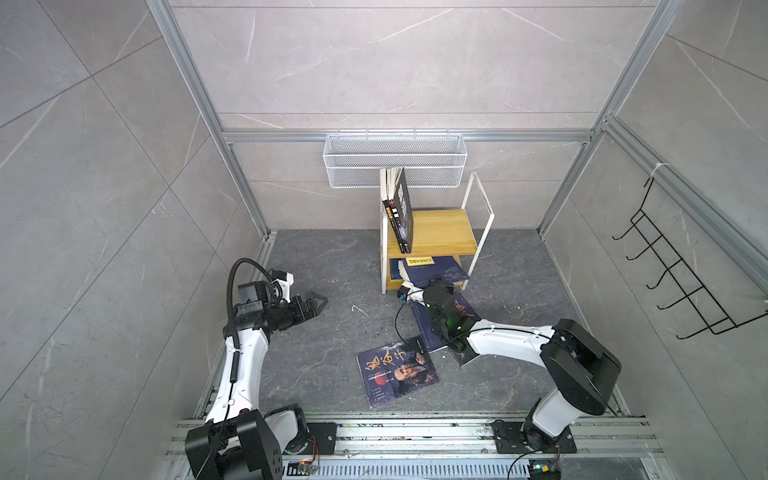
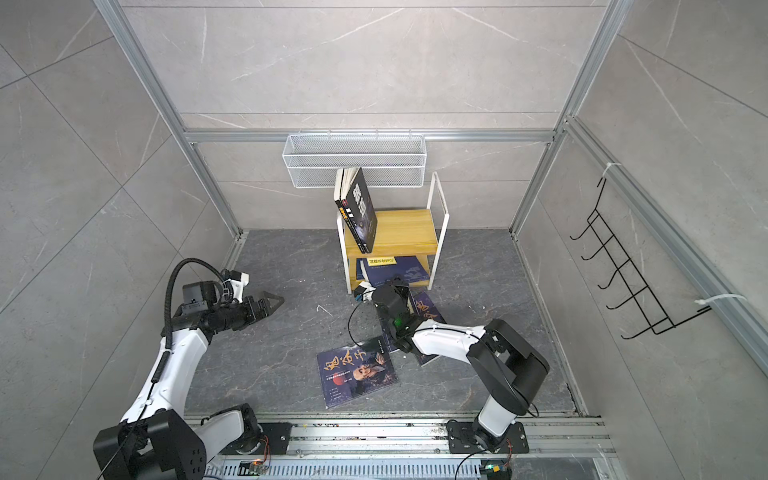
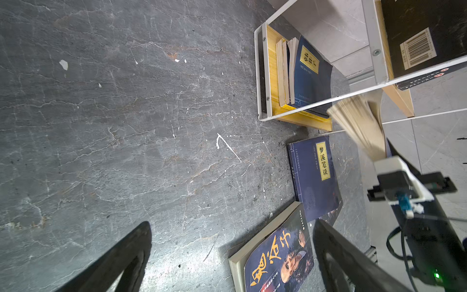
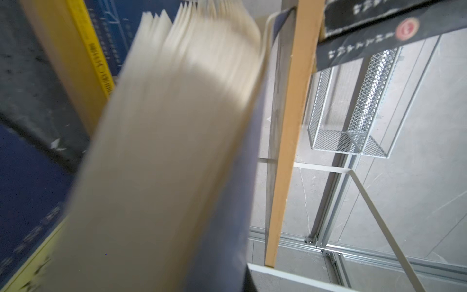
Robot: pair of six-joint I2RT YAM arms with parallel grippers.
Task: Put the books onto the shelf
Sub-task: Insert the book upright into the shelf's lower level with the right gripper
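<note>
The navy books on the lower board lie outward and below. My right gripper will next push outward and down to release its book on top of those books.
The shelf stands at the back. A black book leans upright on its top board, and navy books lie on the lower board. My right gripper is shut on a navy book at the front of the lower tier. Its fanned pages fill the right wrist view and hide the fingers. On the floor lie a navy book with orange calligraphy and a portrait and a yellow-labelled navy book. My left gripper hovers open and empty at the left.
A white wire mesh basket hangs on the back wall just above the shelf. A black wire hook rack hangs on the right wall. The right arm stretches over the floor books. Aluminium rails run along the front edge.
</note>
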